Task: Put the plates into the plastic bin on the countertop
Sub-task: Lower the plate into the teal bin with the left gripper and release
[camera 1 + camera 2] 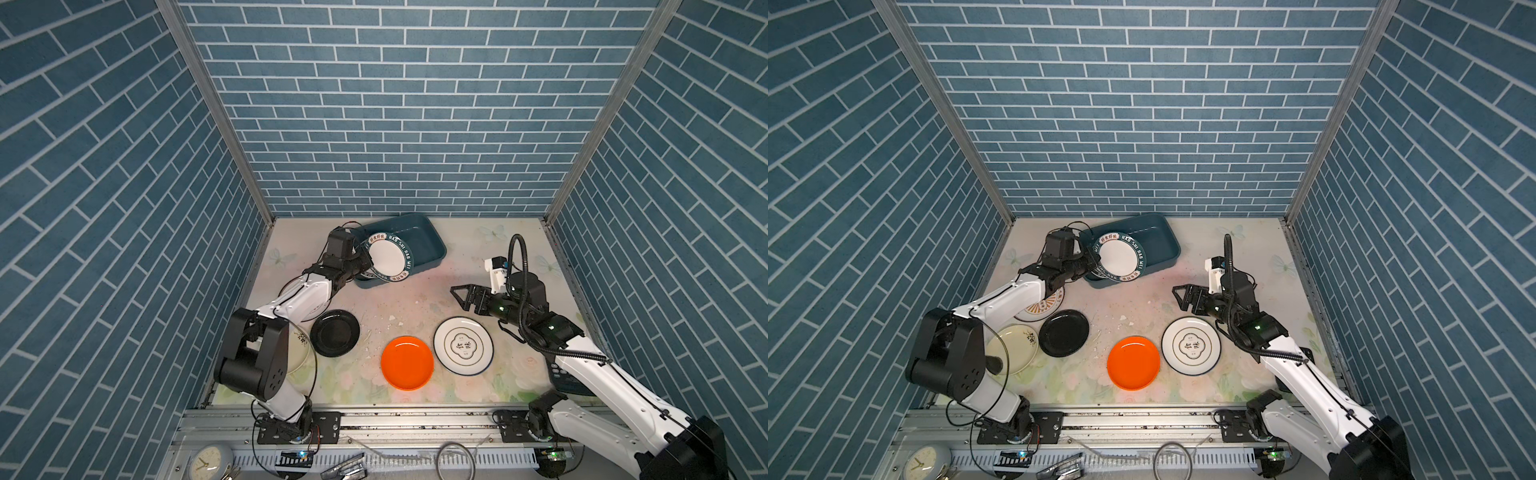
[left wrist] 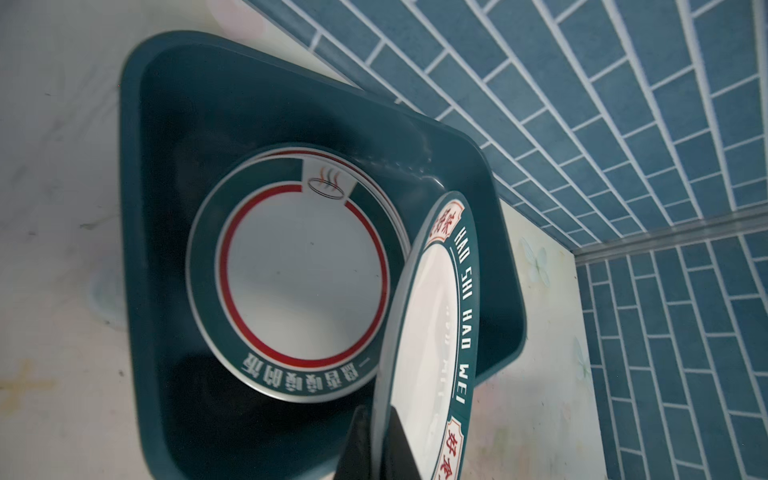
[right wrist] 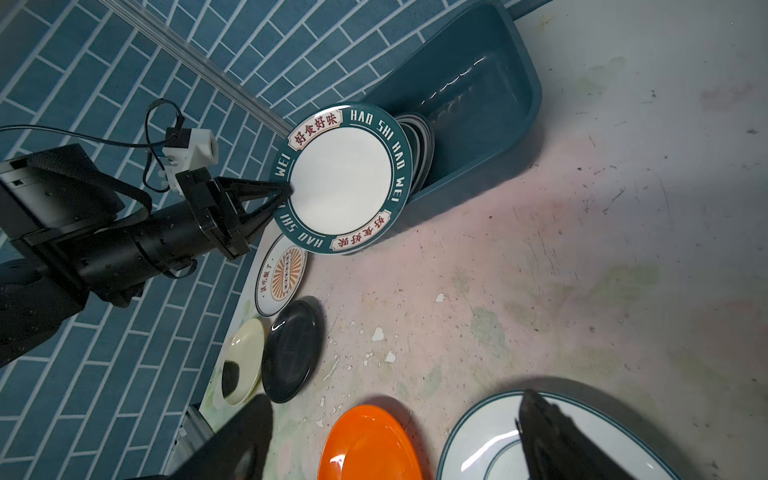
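Observation:
The red-ringed plate (image 2: 302, 272) lies below my left gripper inside the bin. I should next lower the gripper with the lettered plate (image 2: 432, 332) onto it and release the lettered plate's rim.
My left gripper (image 1: 366, 265) (image 2: 380, 419) is shut on the rim of a teal-rimmed lettered plate (image 1: 388, 258) (image 2: 432, 332). It holds that plate tilted over the near left end of the plastic bin (image 1: 419, 243) (image 2: 174, 124). Inside the bin lies a red-ringed plate (image 2: 303, 282) on others. My right gripper (image 1: 458, 299) (image 3: 395, 415) hangs open and empty above the countertop (image 1: 415, 299). An orange plate (image 1: 407, 362), a white plate with characters (image 1: 463, 345), a black plate (image 1: 334, 332), a cream plate (image 1: 1013, 347) and a sunburst plate (image 1: 1042, 308) lie flat.
Blue brick walls close in the left, back and right sides. A black calculator (image 1: 565, 378) lies partly under the right arm. A round clock (image 1: 205, 461) sits beyond the front rail. White chips (image 1: 392, 319) dot the middle of the countertop.

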Controlling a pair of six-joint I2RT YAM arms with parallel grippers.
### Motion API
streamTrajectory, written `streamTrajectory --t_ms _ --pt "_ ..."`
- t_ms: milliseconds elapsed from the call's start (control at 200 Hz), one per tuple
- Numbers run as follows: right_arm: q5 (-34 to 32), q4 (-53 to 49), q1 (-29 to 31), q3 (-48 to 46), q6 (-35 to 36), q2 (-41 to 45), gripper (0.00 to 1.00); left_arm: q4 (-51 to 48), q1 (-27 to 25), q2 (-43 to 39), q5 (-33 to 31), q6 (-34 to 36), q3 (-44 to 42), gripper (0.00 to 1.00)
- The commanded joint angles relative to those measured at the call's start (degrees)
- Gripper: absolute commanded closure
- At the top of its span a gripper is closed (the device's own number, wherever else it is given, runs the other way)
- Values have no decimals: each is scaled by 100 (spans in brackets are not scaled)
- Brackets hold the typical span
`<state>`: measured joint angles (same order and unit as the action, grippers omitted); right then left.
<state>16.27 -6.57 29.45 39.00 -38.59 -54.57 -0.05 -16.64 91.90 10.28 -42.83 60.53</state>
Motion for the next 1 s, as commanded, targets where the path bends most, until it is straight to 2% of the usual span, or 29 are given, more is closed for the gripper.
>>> streamTrajectory --t_ms 0,445,670,715,800,940,995 --pt "134 -116 -82 -80 165 71 8 318 167 126 -167 -7 205 100" --pt "314 -28 -294 -175 106 -28 8 7 436 786 -210 100 688 100" --pt "324 -29 -344 -146 97 -111 8 -29 461 1032 -64 149 857 87" --pt "324 -29 -344 -139 88 -122 8 -23 460 1062 -30 155 892 81" --pt "316 -24 -352 -124 84 -125 8 14 466 1124 104 171 941 59" --pt "311 -20 -379 -146 40 -161 8 147 460 1113 252 126 984 37" --pt "330 -12 -394 -124 19 -168 8 112 460 1076 224 164 1016 32"
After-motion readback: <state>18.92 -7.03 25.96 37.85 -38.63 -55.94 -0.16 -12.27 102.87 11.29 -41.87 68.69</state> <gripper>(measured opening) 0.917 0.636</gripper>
